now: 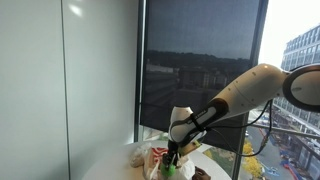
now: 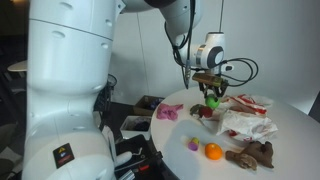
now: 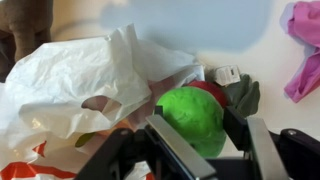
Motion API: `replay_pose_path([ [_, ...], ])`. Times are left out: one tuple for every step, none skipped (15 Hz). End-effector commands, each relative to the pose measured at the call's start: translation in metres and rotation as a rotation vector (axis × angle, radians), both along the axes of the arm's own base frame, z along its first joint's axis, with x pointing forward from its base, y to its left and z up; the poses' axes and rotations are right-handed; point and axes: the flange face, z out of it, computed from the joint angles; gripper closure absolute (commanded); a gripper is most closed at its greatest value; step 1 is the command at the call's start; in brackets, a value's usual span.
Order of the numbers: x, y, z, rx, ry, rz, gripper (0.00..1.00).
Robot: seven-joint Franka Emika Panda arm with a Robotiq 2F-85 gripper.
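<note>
I need to bring my gripper toward the small purple-green piece and down to let go of the green ball point(image 2: 212, 101), as the clear white tabletop is below on that side.
A bright green ball-like toy point(image 3: 192, 118) sits between my gripper's point(image 3: 200, 135) fingers, and both pads press its sides, so the gripper is shut on it. In an exterior view the green ball point(image 2: 212, 101) hangs under the gripper point(image 2: 210, 92), just over the white round table point(image 2: 290, 135). A red piece point(image 3: 212, 89) and a grey-green scrap point(image 3: 246, 95) lie right behind the ball. A crumpled white plastic bag point(image 3: 80, 80) spreads out to its left. In an exterior view the gripper point(image 1: 172, 158) is low over the table's clutter.
A pink cloth point(image 3: 305, 45) lies at the wrist view's right edge, a brown plush toy point(image 3: 18, 35) at its top left. On the table are an orange point(image 2: 213, 151), a small purple-green piece point(image 2: 192, 145), a brown toy point(image 2: 252, 154), a pink object point(image 2: 168, 112) and the white bag point(image 2: 250, 124).
</note>
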Motion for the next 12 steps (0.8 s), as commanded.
replay_pose_path([
  [-0.040, -0.024, 0.002, 0.079, 0.134, 0.088, 0.62],
  [-0.047, -0.029, -0.006, 0.087, 0.163, 0.106, 0.62],
  [-0.051, -0.033, -0.021, 0.093, 0.165, 0.128, 0.62],
  [-0.055, -0.038, -0.032, 0.080, 0.161, 0.142, 0.62],
  [-0.057, -0.039, -0.047, 0.075, 0.146, 0.160, 0.62],
  [-0.058, -0.039, -0.058, 0.076, 0.143, 0.173, 0.62],
  [-0.061, -0.041, -0.069, 0.072, 0.141, 0.179, 0.62],
  [-0.063, -0.039, -0.084, 0.068, 0.142, 0.183, 0.62],
  [-0.065, -0.039, -0.097, 0.056, 0.135, 0.193, 0.62],
  [-0.066, -0.040, -0.110, 0.053, 0.132, 0.200, 0.62],
  [-0.066, -0.039, -0.120, 0.052, 0.130, 0.202, 0.62],
  [-0.067, -0.041, -0.131, 0.046, 0.128, 0.206, 0.62],
])
